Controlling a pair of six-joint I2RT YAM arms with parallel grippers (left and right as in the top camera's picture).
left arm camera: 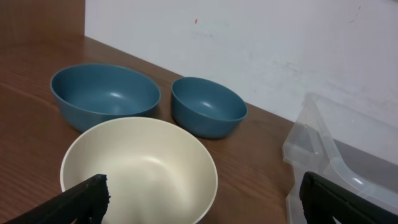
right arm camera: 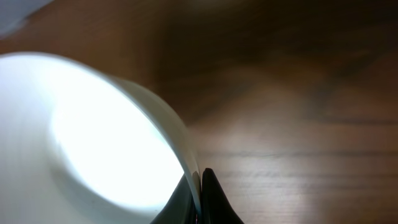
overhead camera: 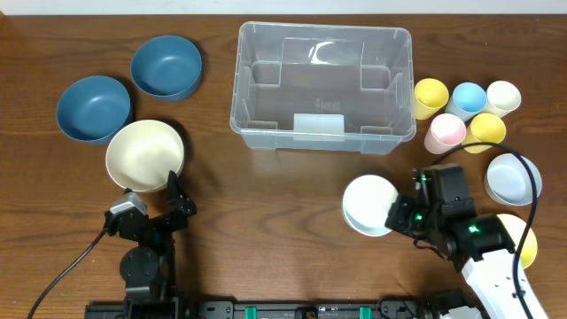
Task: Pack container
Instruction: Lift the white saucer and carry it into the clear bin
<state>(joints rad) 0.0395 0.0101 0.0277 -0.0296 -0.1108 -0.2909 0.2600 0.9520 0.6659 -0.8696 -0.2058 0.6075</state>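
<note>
I need to raise my right gripper outward over the near side of the container, then put the white bowl point(overhead camera: 370, 205) down into the container's end by the cups. That end is empty.
The clear plastic container point(overhead camera: 323, 84) stands at the back middle of the table; its corner shows in the left wrist view point(left arm camera: 329, 155). My right gripper point(overhead camera: 400, 215) is shut on the rim of a white bowl point(overhead camera: 370, 205), which fills the right wrist view point(right arm camera: 87, 137) with the fingers point(right arm camera: 200, 186) pinching its wall. My left gripper point(overhead camera: 173, 197) is open and empty, just in front of a cream bowl point(overhead camera: 145, 155). In the left wrist view the fingers point(left arm camera: 205, 199) frame the cream bowl point(left arm camera: 140, 168).
Two blue bowls point(overhead camera: 93, 107) point(overhead camera: 166, 66) sit at the back left. Several pastel cups point(overhead camera: 465, 111) stand right of the container. A pale grey bowl point(overhead camera: 512, 177) and a yellow bowl point(overhead camera: 523, 239) lie at the right edge.
</note>
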